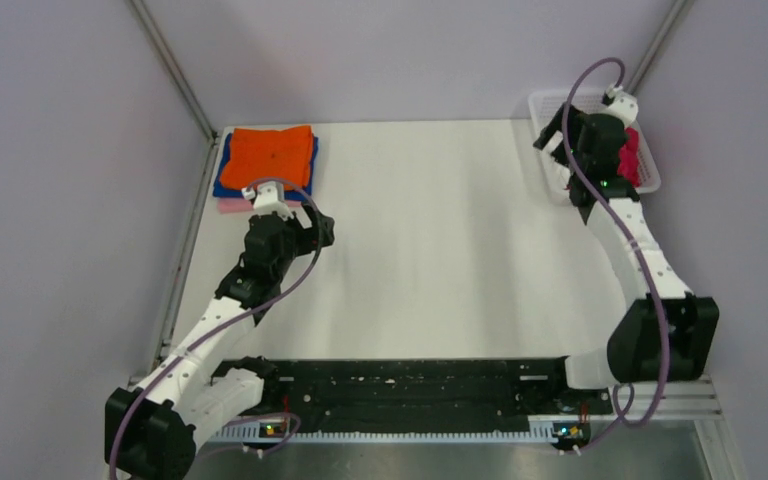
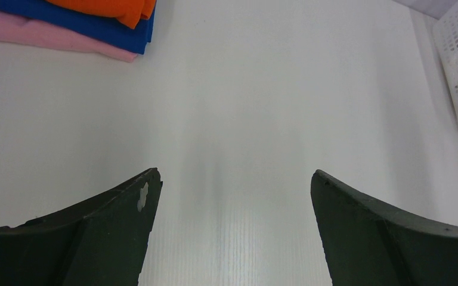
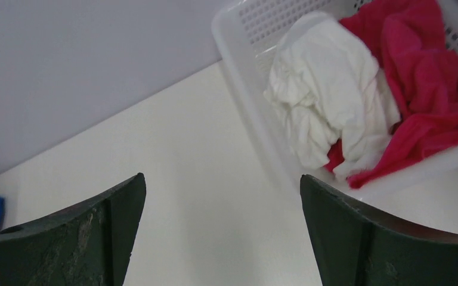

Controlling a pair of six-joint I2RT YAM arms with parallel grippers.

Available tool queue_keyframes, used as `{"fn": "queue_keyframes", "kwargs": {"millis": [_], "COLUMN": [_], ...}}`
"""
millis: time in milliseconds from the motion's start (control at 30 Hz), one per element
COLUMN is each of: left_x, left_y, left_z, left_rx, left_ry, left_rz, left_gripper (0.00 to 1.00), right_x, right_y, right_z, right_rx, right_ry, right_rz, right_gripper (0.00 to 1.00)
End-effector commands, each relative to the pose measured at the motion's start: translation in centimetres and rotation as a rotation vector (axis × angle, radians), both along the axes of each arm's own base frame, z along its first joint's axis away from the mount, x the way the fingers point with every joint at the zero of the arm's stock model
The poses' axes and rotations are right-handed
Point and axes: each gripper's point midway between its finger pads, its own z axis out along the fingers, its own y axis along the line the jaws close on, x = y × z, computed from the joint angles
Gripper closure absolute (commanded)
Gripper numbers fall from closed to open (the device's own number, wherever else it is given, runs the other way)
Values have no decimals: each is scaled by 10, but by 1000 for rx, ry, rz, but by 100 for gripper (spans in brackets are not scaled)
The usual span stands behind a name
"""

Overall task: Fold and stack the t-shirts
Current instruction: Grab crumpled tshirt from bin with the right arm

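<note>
The bunched white t-shirt lies below my right gripper, on the right in the wrist view, so the gripper will next go down and to that side onto it.
A folded stack lies at the table's far left: an orange t-shirt (image 1: 272,155) on top, a blue one (image 1: 222,182) under it and a pink one (image 1: 232,205) at the bottom. The stack's corner shows in the left wrist view (image 2: 95,27). A crumpled white t-shirt (image 3: 328,101) and a magenta t-shirt (image 3: 429,89) lie in the white mesh basket (image 3: 238,59); no print shows on the white one. My left gripper (image 2: 234,174) is open and empty over bare table, just in front of the stack. My right gripper (image 3: 222,177) is open and empty beside the basket's left side.
The basket (image 1: 545,105) stands at the far right corner against the wall. Grey walls and metal posts close the table at the back and sides. A black rail with both arm bases runs along the near edge.
</note>
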Motion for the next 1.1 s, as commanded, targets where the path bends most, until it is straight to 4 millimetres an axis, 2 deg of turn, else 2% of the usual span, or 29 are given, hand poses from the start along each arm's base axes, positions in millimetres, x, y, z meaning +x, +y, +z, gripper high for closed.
{"fn": "queue_keyframes", "kwargs": {"millis": [0, 33, 200, 367, 500, 533, 600, 667, 700, 767, 833, 933, 1067], "left_x": [15, 17, 23, 32, 38, 39, 39, 38, 38, 36, 34, 29, 20], "left_y": [-1, 0, 1, 7, 10, 11, 12, 12, 13, 14, 15, 15, 13], "left_z": [37, 37, 30, 22, 22, 23, 22, 23, 24, 25, 28, 31, 34], "left_rx": [-3, 3, 27, 52, 62, 65, 68, 65, 63, 63, 55, 36, 2], "left_ry": [-99, -98, -80, -73, -76, -76, -70, -68, -70, -72, -79, -89, -104], "left_rz": [9, 14, 27, 70, 92, 99, 105, 110, 112, 118, 119, 119, 100], "left_gripper": [1, 1, 1, 1, 1, 1, 1, 1, 1, 1, 1, 1, 1], "right_x": [47, 60, 109, 152, 177, 180, 186, 189, 189, 188, 183, 168, 135], "right_y": [-57, -67, -109, -120, -130, -133, -135, -137, -138, -143, -145, -138, -107], "right_z": [0, -14, -48, -77, -98, -105, -114, -112, -105, -74, -33, 43, 157], "right_rx": [-74, -81, -110, -164, -183, -190, -197, -201, -206, -228, -245, -257, -241], "right_ry": [78, 123, 230, 274, 308, 318, 327, 318, 305, 256, 186, 38, -237], "right_rz": [-117, -133, -184, -143, -163, -171, -173, -180, -187, -219, -235, -217, -111], "right_gripper": [3, 5, 12, 17, 22, 26, 52, 73, 81, 100, 100, 100, 100]}}
